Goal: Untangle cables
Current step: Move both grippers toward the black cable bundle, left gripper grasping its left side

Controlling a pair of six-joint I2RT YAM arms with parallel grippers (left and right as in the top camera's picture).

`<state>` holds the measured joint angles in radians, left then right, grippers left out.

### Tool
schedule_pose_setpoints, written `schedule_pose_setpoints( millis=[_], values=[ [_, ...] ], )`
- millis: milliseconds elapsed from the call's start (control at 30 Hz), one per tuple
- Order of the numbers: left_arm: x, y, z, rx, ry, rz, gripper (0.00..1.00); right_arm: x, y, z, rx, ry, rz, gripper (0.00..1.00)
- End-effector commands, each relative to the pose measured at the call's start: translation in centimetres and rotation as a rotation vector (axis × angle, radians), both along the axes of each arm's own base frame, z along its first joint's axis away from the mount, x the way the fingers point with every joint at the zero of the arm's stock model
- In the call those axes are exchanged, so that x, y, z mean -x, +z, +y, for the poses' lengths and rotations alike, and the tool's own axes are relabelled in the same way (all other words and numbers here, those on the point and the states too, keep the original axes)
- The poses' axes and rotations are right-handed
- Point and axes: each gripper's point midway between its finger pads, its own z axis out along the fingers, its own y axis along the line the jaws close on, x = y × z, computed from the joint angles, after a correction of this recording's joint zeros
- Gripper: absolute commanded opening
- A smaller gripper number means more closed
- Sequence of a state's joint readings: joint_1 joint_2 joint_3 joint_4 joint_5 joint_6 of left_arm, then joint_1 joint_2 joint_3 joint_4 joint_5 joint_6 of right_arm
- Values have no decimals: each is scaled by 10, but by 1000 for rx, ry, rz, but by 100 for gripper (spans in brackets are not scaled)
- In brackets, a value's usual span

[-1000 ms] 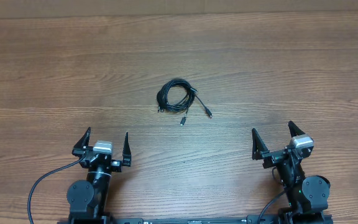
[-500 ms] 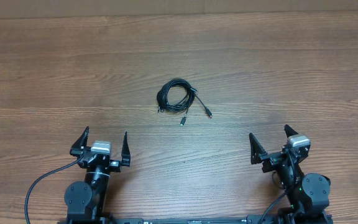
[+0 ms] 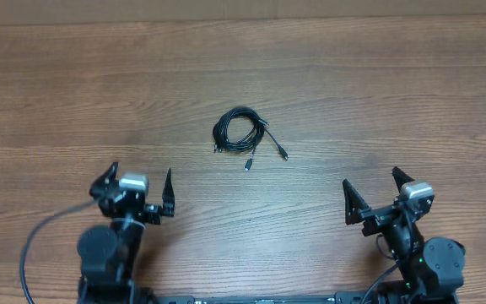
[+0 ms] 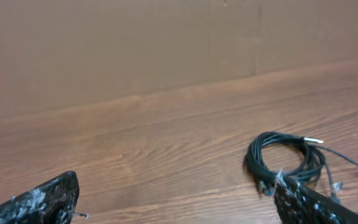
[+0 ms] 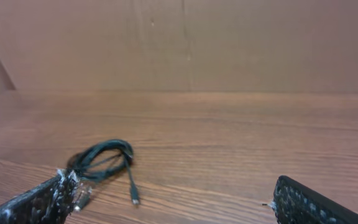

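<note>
I will move my left gripper outward, to the right in the overhead view, and down onto the coil's side facing it, because those cords are closest.
The cables [image 3: 241,133] lie as a small coil of thin black cords in the middle of the wooden table, with two loose plug ends trailing toward the front right. The coil also shows at the right in the left wrist view [image 4: 284,160] and at the left in the right wrist view [image 5: 101,160]. My left gripper [image 3: 139,192] is open and empty near the front left, well short of the coil. My right gripper [image 3: 375,196] is open and empty near the front right, also apart from the coil.
The wooden table [image 3: 378,93] runs to a brown cardboard wall at the back [image 4: 166,43]. A thick black arm cable [image 3: 36,245] loops at the front left beside the left arm base.
The left arm has turned slightly left and its gripper shifted a little. The right gripper has swung slightly and sits a bit further right. The coil has not moved.
</note>
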<state>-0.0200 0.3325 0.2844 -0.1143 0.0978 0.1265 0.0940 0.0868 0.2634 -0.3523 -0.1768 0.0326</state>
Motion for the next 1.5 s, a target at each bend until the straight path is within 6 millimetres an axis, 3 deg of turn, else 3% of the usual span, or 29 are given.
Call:
schedule_pose_setpoints(
  millis=[0,267,433,600,767,800,833,967,1133,1333,1467],
  values=[
    [-17,30,-15,27,-79,52,100,-1,32,6,-51,29,6,100],
    [-70,59,-29,57,-140,412,100,-30,81,9,-56,20,190,100],
    [-100,64,-33,75,-151,610,100,-49,104,17,-49,46,359,100],
    [-115,67,-59,168,-287,709,100,-66,115,24,-46,66,539,100],
    [-119,54,-83,291,-398,778,100,-83,115,39,-75,139,595,100],
    [-121,49,-84,302,-402,795,96,-84,112,41,-80,152,608,100],
    [-125,37,-84,320,-367,835,86,-86,109,41,-79,150,620,100],
    [-138,-19,-77,343,-119,1002,71,-92,100,41,-79,147,651,87],
    [-147,-77,-85,324,111,1120,64,-95,91,41,-103,129,695,79],
    [-153,-126,-100,257,263,1157,54,-100,83,42,-121,118,729,71],
    [-158,-149,-109,229,271,1167,46,-103,78,42,-124,115,745,68]
  ],
)
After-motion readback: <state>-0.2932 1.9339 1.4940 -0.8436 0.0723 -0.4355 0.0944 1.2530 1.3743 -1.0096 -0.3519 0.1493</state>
